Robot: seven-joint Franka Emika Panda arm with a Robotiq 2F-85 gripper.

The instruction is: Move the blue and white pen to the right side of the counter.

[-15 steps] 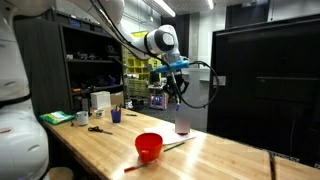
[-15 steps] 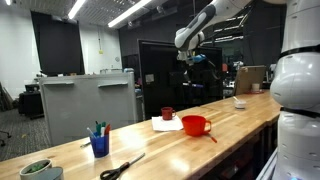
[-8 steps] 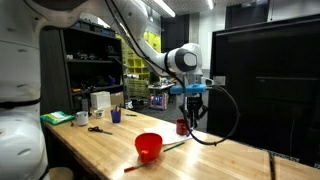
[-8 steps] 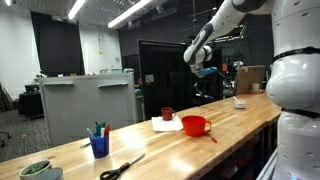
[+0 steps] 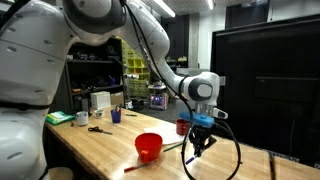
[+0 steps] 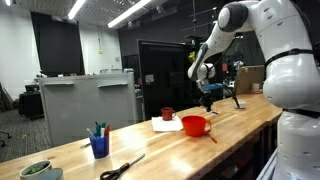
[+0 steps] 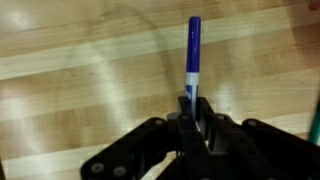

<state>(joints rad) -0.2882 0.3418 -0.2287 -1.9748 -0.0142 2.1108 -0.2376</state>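
Note:
I should next lower and release the pen past the red bowl, as the bare wood counter there lies below my gripper.
In the wrist view my gripper (image 7: pixel 191 106) is shut on the blue and white pen (image 7: pixel 193 55), which sticks straight out from the jaws above the light wooden counter (image 7: pixel 70 80). In both exterior views the gripper (image 5: pixel 199 143) (image 6: pixel 209 99) hangs low over the counter (image 5: pixel 110 140) (image 6: pixel 170 145), beyond the red bowl (image 5: pixel 148 146) (image 6: pixel 194 125). The pen can be seen in the jaws in the exterior views.
A thin stick (image 5: pixel 176 146) lies by the red bowl. A dark red cup (image 5: pixel 182 126) (image 6: pixel 167 113), a blue cup of pens (image 6: pixel 99 143), scissors (image 6: pixel 122 166), a white sheet (image 6: pixel 166 124) and a small white pot with a green plant (image 6: pixel 38 170) stand on the counter. Dark cabinet behind.
My arm has swung along the counter past the red bowl and come down low over the wood, with the pen in the jaws.

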